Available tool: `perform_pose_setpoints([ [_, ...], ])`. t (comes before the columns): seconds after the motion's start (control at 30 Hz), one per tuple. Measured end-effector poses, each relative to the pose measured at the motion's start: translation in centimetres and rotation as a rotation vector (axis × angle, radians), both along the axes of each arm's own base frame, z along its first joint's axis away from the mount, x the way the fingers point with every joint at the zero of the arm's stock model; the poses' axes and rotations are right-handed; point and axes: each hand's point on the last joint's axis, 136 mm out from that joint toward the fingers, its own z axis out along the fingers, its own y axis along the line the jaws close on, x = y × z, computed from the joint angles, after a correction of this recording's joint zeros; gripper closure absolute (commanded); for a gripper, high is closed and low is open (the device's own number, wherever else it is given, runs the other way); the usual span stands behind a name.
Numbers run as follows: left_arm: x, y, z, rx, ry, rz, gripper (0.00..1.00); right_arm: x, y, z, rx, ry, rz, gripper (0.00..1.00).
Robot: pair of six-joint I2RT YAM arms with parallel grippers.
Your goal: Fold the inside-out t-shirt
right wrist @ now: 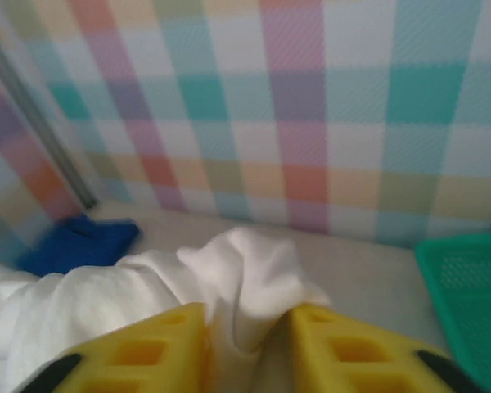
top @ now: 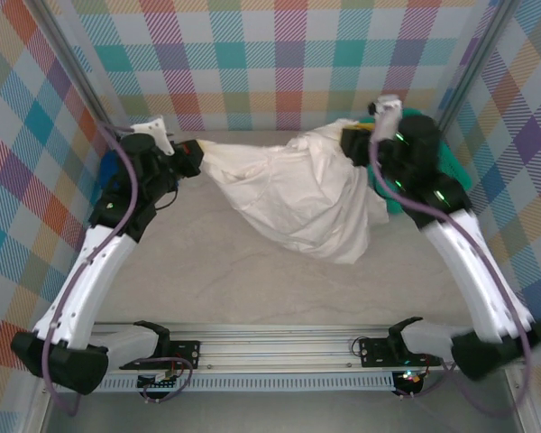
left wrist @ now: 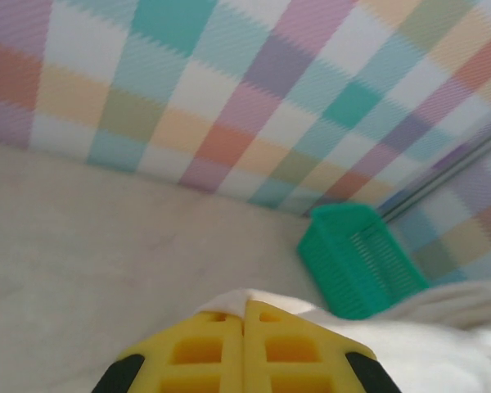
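Observation:
The pinched corner of the t-shirt hangs in the air, so my left gripper next needs to lower it onto the bare tabletop near the blue cloth (top: 202, 196) and release it there.
The inside-out t-shirt (top: 298, 194) is a crumpled white bundle stretched across the back of the table between the two arms. At its left tip, my left gripper (top: 191, 161) is shut on a corner of the cloth. In the left wrist view the yellow fingers (left wrist: 196, 352) meet with a white edge of the t-shirt (left wrist: 229, 296) pinched at their tips. My right gripper (top: 353, 142) is at the shirt's right end. In the right wrist view its jaws stand apart, the gripper (right wrist: 247, 315) open, with a fold of the t-shirt (right wrist: 245, 262) lying loose in the gap.
A green plastic basket (top: 451, 167) stands at the back right, behind the right arm, and shows as well in the left wrist view (left wrist: 360, 254). A blue cloth (right wrist: 78, 241) lies by the left wall. Checked walls close in three sides.

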Motion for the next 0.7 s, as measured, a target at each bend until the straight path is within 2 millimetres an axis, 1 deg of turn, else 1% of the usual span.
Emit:
perform_pose_setpoints([
  [0.03, 0.9, 0.0, -2.1, 0.018, 0.049, 0.012, 1.00, 3.0, 0.2, -2.8, -0.024, 0.072, -0.030, 0.42],
  [0.07, 1.8, 0.0, -4.2, 0.036, 0.098, 0.023, 1.00, 5.0, 0.6, -6.0, -0.046, 0.137, -0.039, 0.37],
  [0.1, 2.9, 0.1, -6.6, 0.057, 0.156, 0.036, 1.00, 6.4, 0.8, -10.2, -0.071, 0.223, -0.048, 0.32],
  [0.13, 4.2, 0.1, -9.4, 0.079, 0.220, 0.047, 1.00, 6.4, 0.5, -15.1, -0.099, 0.326, -0.053, 0.29],
  [0.17, 5.1, 0.2, -11.5, 0.094, 0.267, 0.057, 1.00, 5.3, 0.2, -18.7, -0.116, 0.412, -0.051, 0.28],
  [0.2, 6.1, 0.3, -14.2, 0.114, 0.328, 0.068, 1.00, 3.4, -0.1, -22.5, -0.134, 0.517, -0.041, 0.28],
  [0.23, 6.7, 0.5, -16.6, 0.130, 0.381, 0.077, 1.00, 1.0, -0.3, -25.5, -0.145, 0.612, -0.022, 0.27],
  [0.27, 7.2, 0.7, -18.5, 0.144, 0.424, 0.083, 1.00, -0.8, -0.2, -27.1, -0.152, 0.666, -0.005, 0.27],
  [0.3, 7.5, 0.8, -20.4, 0.155, 0.466, 0.086, 1.00, -2.9, 0.3, -28.2, -0.164, 0.709, 0.024, 0.26],
  [0.33, 7.7, 0.9, -21.9, 0.165, 0.501, 0.089, 1.00, -4.8, 1.1, -28.8, -0.174, 0.729, 0.061, 0.26],
  [0.4, 8.0, 0.9, -23.2, 0.174, 0.530, 0.089, 1.00, -8.1, 3.2, -29.0, -0.186, 0.730, 0.145, 0.25],
  [0.43, 8.0, 0.8, -23.2, 0.175, 0.533, 0.088, 1.00, -9.9, 4.3, -29.1, -0.189, 0.723, 0.196, 0.25],
  [0.47, 8.1, 0.8, -23.0, 0.174, 0.530, 0.088, 1.00, -11.2, 5.1, -29.2, -0.190, 0.718, 0.236, 0.25],
  [0.53, 8.5, 0.7, -22.1, 0.168, 0.509, 0.089, 1.00, -13.4, 6.1, -30.1, -0.199, 0.721, 0.292, 0.25],
  [0.6, 8.7, 0.7, -21.5, 0.166, 0.490, 0.088, 1.00, -14.8, 7.0, -31.5, -0.237, 0.730, 0.331, 0.27],
  [0.7, 8.7, 0.7, -21.0, 0.170, 0.480, 0.085, 1.00, -15.9, 9.1, -33.6, -0.333, 0.716, 0.408, 0.37],
])
